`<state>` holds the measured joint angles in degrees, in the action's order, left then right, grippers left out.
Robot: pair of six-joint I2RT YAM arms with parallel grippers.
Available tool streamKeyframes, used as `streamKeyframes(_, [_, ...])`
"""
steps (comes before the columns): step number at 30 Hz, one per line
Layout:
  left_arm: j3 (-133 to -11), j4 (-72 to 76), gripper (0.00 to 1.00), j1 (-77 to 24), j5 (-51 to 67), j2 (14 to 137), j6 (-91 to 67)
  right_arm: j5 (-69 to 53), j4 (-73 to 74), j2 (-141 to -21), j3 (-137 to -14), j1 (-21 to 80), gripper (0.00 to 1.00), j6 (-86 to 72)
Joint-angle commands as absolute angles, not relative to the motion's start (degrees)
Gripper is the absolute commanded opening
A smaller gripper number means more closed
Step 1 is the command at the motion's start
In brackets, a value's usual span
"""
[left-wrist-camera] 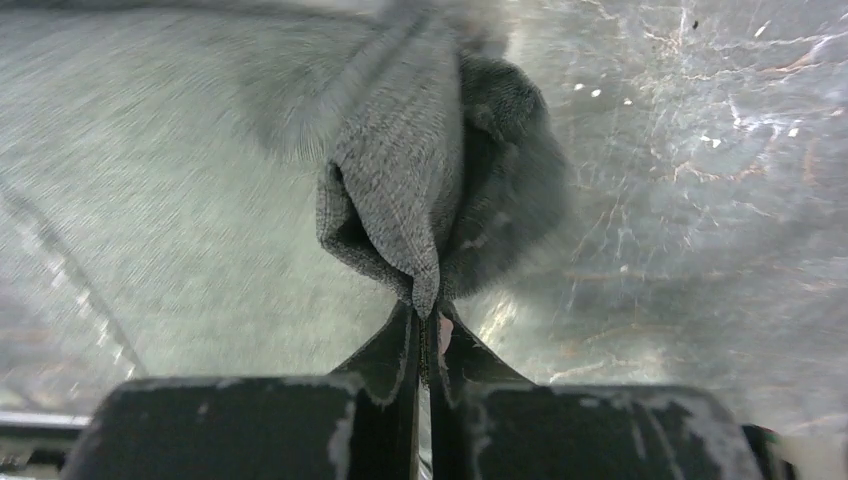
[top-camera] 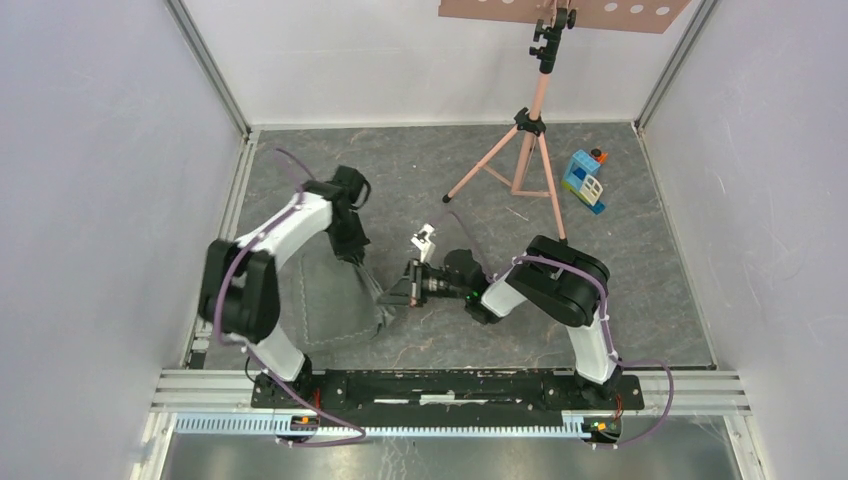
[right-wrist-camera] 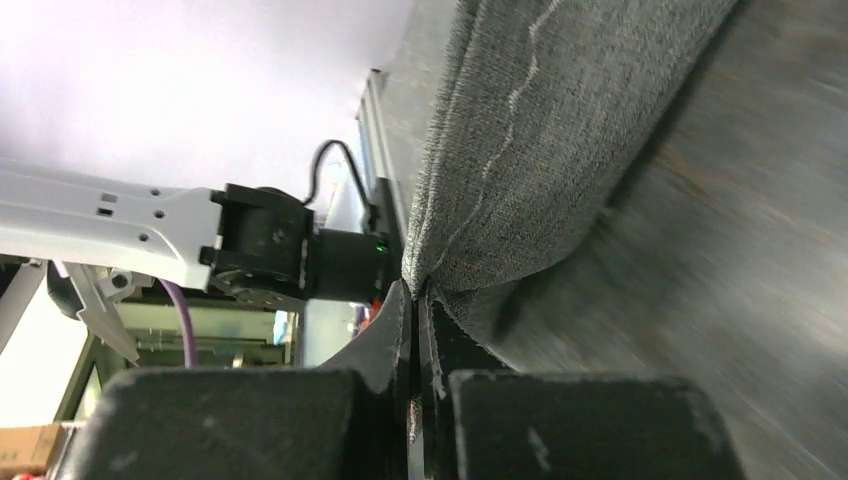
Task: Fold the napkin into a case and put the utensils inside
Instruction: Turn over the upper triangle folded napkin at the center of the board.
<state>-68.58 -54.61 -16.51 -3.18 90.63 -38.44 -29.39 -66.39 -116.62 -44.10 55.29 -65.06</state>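
My left gripper moves to the right in the top view next and releases the napkin's bunched corner over the bare marbled table area, which lies clear there.
The napkin (top-camera: 338, 298), a dark grey cloth, hangs partly lifted off the marbled floor between both arms. My left gripper (top-camera: 356, 258) is shut on one bunched corner of it; in the left wrist view the cloth (left-wrist-camera: 400, 180) rises straight from the pinched tips of that gripper (left-wrist-camera: 428, 315). My right gripper (top-camera: 388, 297) is shut on another corner at the cloth's right side. The right wrist view shows the napkin (right-wrist-camera: 540, 140) with its pale stitched line running up from the closed tips of the right gripper (right-wrist-camera: 413, 292). The utensils are not in view.
A pink tripod (top-camera: 520, 150) stands at the back centre, under a perforated board. A blue-and-white toy block house (top-camera: 583, 180) sits at the back right. White walls close in the floor on three sides, and a metal rail (top-camera: 450, 385) runs along the near edge.
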Motion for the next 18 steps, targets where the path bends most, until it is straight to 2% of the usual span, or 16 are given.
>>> streamKeyframes(1, [-74.23,-37.68,0.02,-20.46,-4.86,99.68,-33.34,-41.19,-74.47,-114.05,-35.43,52.33,0.01,-64.29])
streamKeyframes(6, [-78.29,-35.19,0.02,-26.07,-4.28,107.97,-33.99,-42.25,-70.05,-111.91,-28.71,47.28,0.01,-58.52])
streamKeyframes(8, [-79.85,-35.40,0.05,-27.59,-3.42,109.50,-33.74,-41.57,-66.25,-109.90,-26.90,45.65,0.09,-55.27])
streamKeyframes(9, [-80.16,-35.38,0.07,-28.34,-3.15,109.60,-33.65,-41.26,-64.85,-108.93,-26.07,44.81,0.18,-53.93])
streamKeyframes(11, [-80.27,-35.24,0.26,-29.29,-2.55,108.56,-33.30,-40.43,-60.42,-105.36,-24.81,43.46,0.31,-50.73])
streamKeyframes(13, [-80.21,-35.91,0.39,-29.70,-0.97,106.47,-32.65,-39.21,-52.95,-102.09,-25.03,42.92,0.43,-45.50])
streamKeyframes(16, [-78.27,-36.87,0.56,-29.75,1.34,100.46,-31.29,-37.53,-47.78,-98.38,-24.80,42.62,0.60,-41.83])
streamKeyframes(18, [-76.63,-38.25,0.63,-29.76,1.62,95.53,-30.19,-35.45,-43.39,-96.41,-25.31,42.77,0.69,-39.43])
